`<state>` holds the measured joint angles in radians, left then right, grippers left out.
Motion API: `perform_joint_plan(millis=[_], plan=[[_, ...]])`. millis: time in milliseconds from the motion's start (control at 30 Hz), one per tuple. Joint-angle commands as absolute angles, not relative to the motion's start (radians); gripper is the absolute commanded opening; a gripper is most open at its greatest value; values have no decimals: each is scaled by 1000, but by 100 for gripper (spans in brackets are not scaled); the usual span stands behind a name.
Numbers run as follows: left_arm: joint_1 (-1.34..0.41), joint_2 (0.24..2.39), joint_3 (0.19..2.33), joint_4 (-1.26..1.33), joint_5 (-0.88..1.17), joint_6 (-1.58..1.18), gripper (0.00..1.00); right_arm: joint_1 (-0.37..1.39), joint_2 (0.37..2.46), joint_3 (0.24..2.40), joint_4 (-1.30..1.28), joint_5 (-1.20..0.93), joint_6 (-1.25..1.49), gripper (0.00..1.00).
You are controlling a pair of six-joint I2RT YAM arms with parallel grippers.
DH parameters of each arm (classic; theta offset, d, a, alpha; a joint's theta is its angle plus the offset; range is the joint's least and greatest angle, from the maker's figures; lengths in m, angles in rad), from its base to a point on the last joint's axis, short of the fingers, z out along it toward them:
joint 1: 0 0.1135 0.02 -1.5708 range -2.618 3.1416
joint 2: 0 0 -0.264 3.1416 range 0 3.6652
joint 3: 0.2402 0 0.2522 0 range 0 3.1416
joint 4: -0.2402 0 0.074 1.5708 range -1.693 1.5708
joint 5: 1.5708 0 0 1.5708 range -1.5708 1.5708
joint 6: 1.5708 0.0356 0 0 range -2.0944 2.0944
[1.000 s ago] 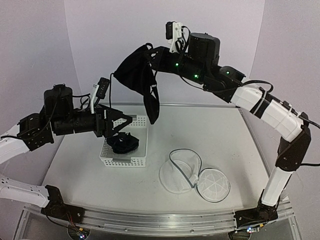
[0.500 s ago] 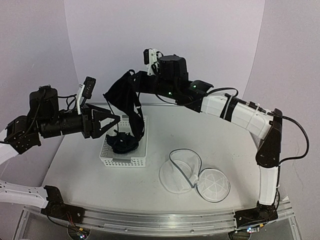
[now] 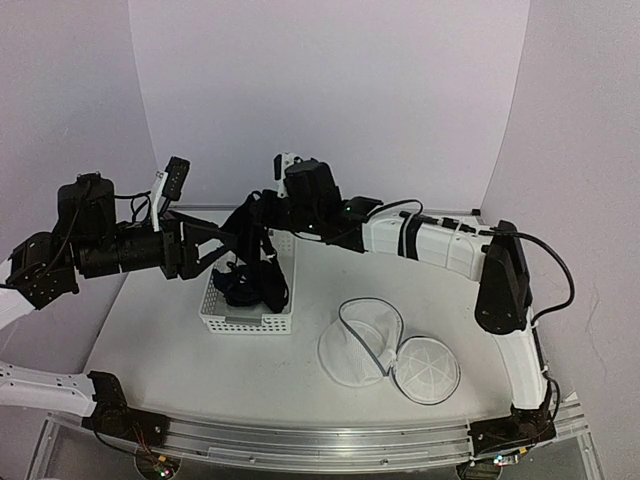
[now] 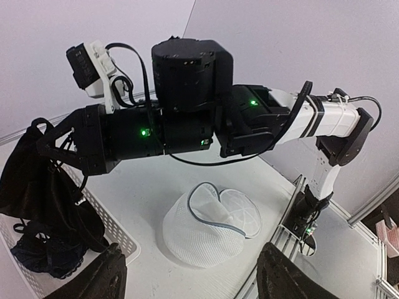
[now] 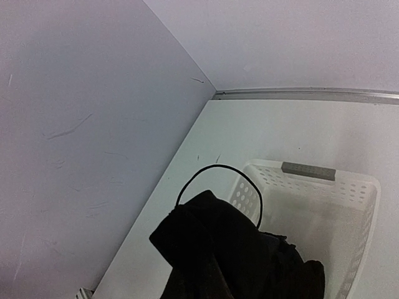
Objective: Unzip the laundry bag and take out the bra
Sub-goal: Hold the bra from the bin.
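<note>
Next, my right gripper moves down toward the white basket below it and releases the black bra (image 3: 264,240) there, since the bra's lower end already reaches inside.
The black bra (image 3: 264,240) hangs from my right gripper (image 3: 248,216), which is shut on it above the white basket (image 3: 246,322); its lower end reaches down into the basket. In the right wrist view the bra (image 5: 230,255) fills the bottom and hides the fingers, with a thin strap looping above it. The laundry bag (image 3: 362,352) lies unzipped on the table at right, its round lid (image 3: 426,370) flopped open. My left gripper (image 3: 228,242) hovers open just left of the bra; from its wrist the bag (image 4: 206,232) shows between the spread fingers (image 4: 107,274).
A second dark garment (image 4: 38,256) lies inside the perforated basket (image 4: 122,242). The right arm (image 3: 430,245) stretches across the table's back half from right to left. Purple walls close in on the left, back and right.
The right arm has swung left and down, carrying the bra from high at the back to low over the basket. The left gripper has stayed open and almost still.
</note>
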<state>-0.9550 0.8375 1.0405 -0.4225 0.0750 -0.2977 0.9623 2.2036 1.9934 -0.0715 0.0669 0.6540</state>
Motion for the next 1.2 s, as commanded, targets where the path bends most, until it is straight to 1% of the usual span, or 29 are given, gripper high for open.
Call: perform_joint_plan(millis=[0, 300, 333, 400, 500, 633, 833, 1167], plan=[[-957, 828, 1058, -409, 64, -317, 71, 953, 2226, 1973, -8, 126, 751, 0], [-957, 833, 1056, -411, 67, -331, 71, 921, 2328, 1970, -28, 102, 891, 0], [-957, 834, 1056, -411, 68, -332, 71, 918, 2339, 1973, -36, 90, 896, 3], [-958, 836, 1054, -410, 68, -335, 71, 915, 2351, 1972, -48, 75, 907, 14], [-957, 843, 1047, -411, 52, -337, 71, 914, 2350, 1955, -49, 44, 918, 25], [-957, 860, 1044, -410, 35, -341, 70, 914, 2331, 1952, -54, 8, 901, 37], [-957, 897, 1048, -411, 24, -340, 69, 913, 2233, 1873, -57, 31, 873, 44], [-957, 946, 1057, -410, 23, -335, 69, 914, 2036, 1703, -51, 62, 808, 52]])
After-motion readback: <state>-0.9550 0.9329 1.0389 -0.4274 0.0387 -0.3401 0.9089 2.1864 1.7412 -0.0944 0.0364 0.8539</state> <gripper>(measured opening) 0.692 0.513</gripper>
